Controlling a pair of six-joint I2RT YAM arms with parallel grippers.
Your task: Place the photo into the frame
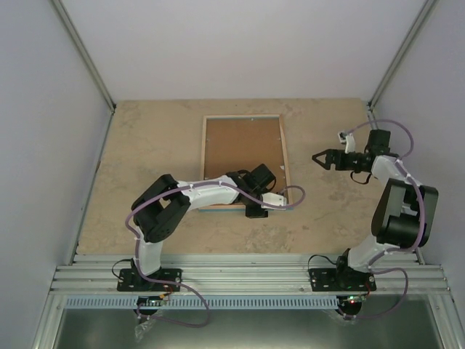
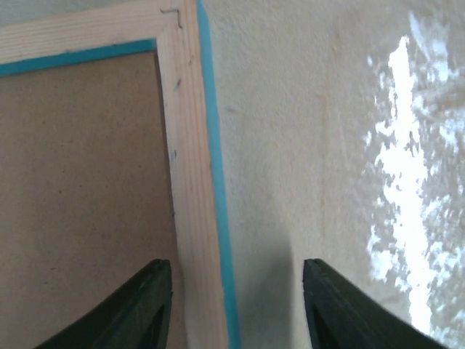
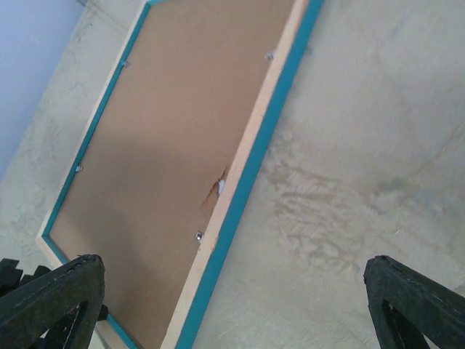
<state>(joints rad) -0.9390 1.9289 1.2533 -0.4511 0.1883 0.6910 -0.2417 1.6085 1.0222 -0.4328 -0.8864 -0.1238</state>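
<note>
The right gripper moves down and across to the left in the top view next, to straddle the frame's bar by the torn board (image 3: 251,156).
The frame (image 1: 205,145) lies face down in the middle of the table, light wood back up, turquoise edge showing, with a brown backing board (image 1: 243,149) filling it. My left gripper (image 1: 256,211) is open at the frame's near right part; in the left wrist view its fingers (image 2: 149,305) straddle the frame's near rail (image 2: 195,218). My right gripper (image 1: 317,158) is open and empty, off to the right of the frame. The right wrist view shows the frame (image 3: 240,182) with small metal tabs along its rail. The photo is not in view.
The beige table (image 1: 145,145) is walled by white panels on the left, back and right. An aluminium rail (image 1: 247,276) runs along the near edge with both arm bases on it.
</note>
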